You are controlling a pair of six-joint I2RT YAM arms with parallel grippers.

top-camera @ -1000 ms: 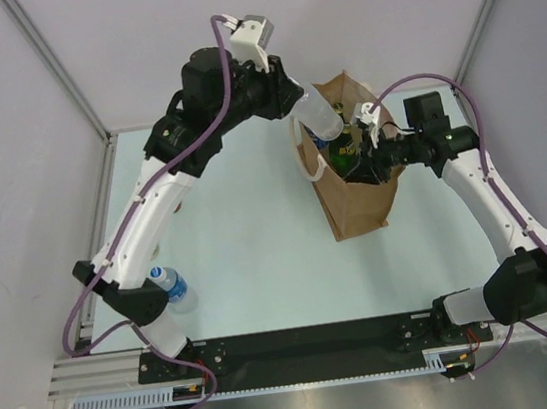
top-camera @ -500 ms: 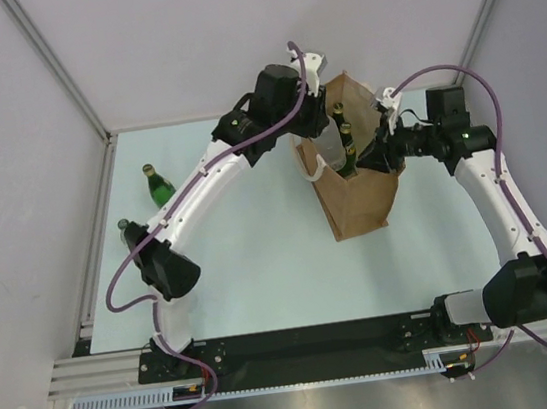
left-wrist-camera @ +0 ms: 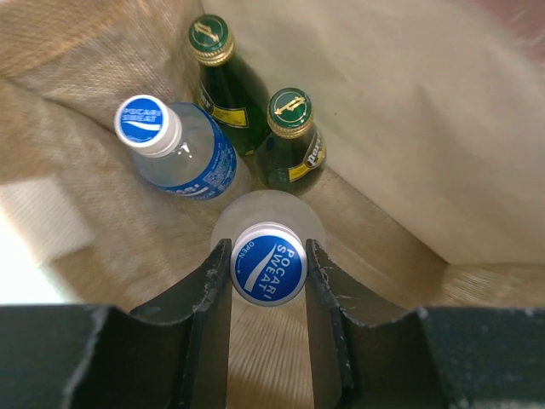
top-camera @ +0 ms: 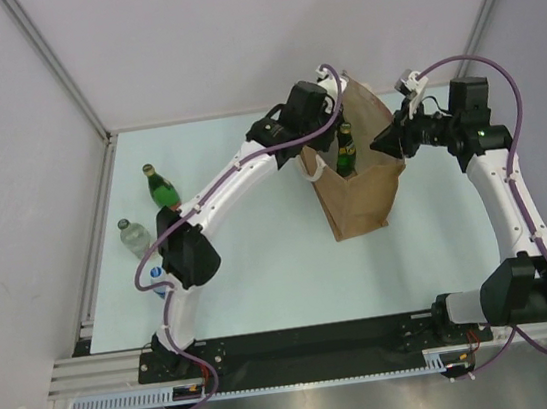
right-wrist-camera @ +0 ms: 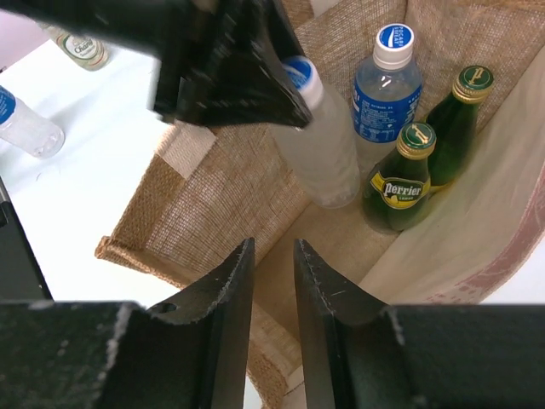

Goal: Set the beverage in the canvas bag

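The left gripper next needs to go down deeper into the bag [left-wrist-camera: 102,221], put the Pocari Sweat bottle on the bag's bare bottom [left-wrist-camera: 339,215] beside the Perrier and let go of the blue cap, since that spot is clear.
The tan canvas bag [top-camera: 358,198] stands upright at the back right, with a white handle [top-camera: 311,166] on its left side. My left gripper [left-wrist-camera: 267,256] is shut on the blue cap of a clear Pocari Sweat bottle [left-wrist-camera: 267,263] and holds it upright inside the bag [left-wrist-camera: 102,221]. A second Pocari bottle [left-wrist-camera: 174,149] and two green Perrier bottles [left-wrist-camera: 291,141] stand in the bag beside it. In the right wrist view the held bottle [right-wrist-camera: 319,145] hangs under the left gripper [right-wrist-camera: 230,77]. My right gripper [right-wrist-camera: 272,256] hovers over the bag's right side [top-camera: 391,139], jaws slightly apart and empty.
On the table at the left stand a green bottle [top-camera: 158,186], a clear bottle [top-camera: 134,235] and a blue-capped bottle [top-camera: 159,277] next to the left arm's elbow. White walls and a metal frame enclose the table.
My left arm has reached over the bag's left rim and lowered the clear bottle inside. My right gripper has drawn back to the right, away from the bag's mouth.
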